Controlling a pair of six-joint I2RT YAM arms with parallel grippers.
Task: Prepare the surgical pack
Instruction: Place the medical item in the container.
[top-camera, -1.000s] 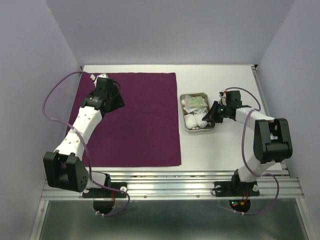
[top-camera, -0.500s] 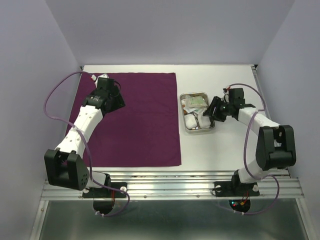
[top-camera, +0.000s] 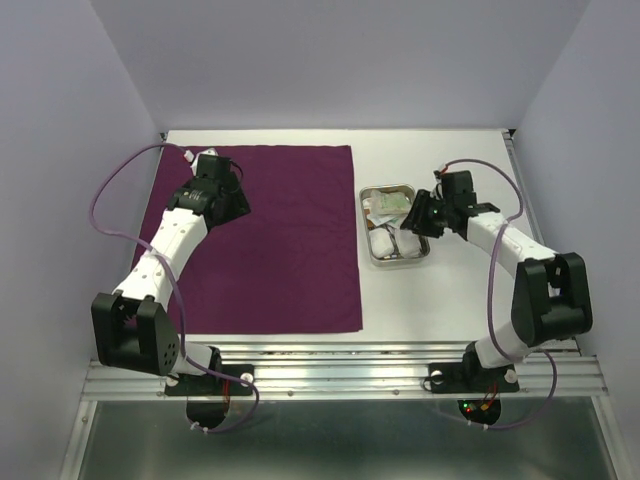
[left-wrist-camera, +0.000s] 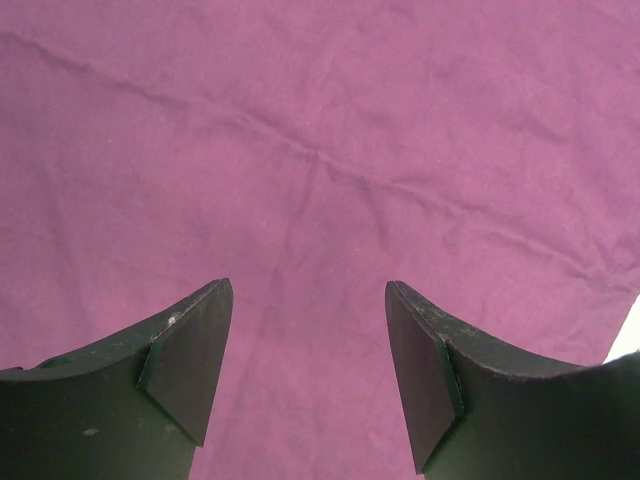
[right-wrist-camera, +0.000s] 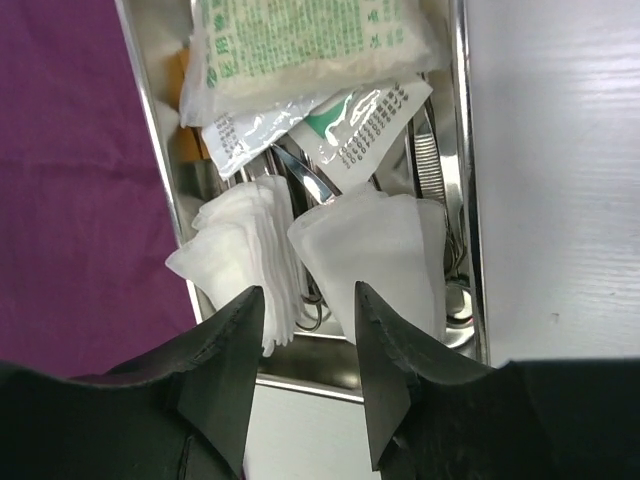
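The thin side of the tray's drape-side rim (top-camera: 364, 218) (right-wrist-camera: 167, 190) fits between my right gripper's open fingers. I should move the gripper left in the top view, then down onto that rim.
The purple cloth drape (top-camera: 290, 250) lies spread flat on the left half of the table. My left gripper (top-camera: 233, 197) hovers over its far left part, open, with only cloth (left-wrist-camera: 320, 150) showing between its fingertips (left-wrist-camera: 308, 340). The steel tray (top-camera: 398, 263) sits just right of the drape. It holds white gauze pads (right-wrist-camera: 245, 240), printed packets (right-wrist-camera: 310, 50) and steel scissors (right-wrist-camera: 435, 170) partly buried under them. My right gripper (top-camera: 416, 217) hangs over the tray's right side, open (right-wrist-camera: 308, 335), with nothing between its fingers. The gauze lies just beyond them.
White tabletop (top-camera: 470, 290) surrounds the tray on the right and front. Lilac walls close in the back and both sides. A metal rail (top-camera: 340, 365) carrying both arm bases runs along the near edge. The drape's edge (right-wrist-camera: 70, 200) lies close to the tray's left wall.
The right gripper opened from shut and shifted toward the far end of the tray, its forearm swinging left. The left arm stayed where it was.
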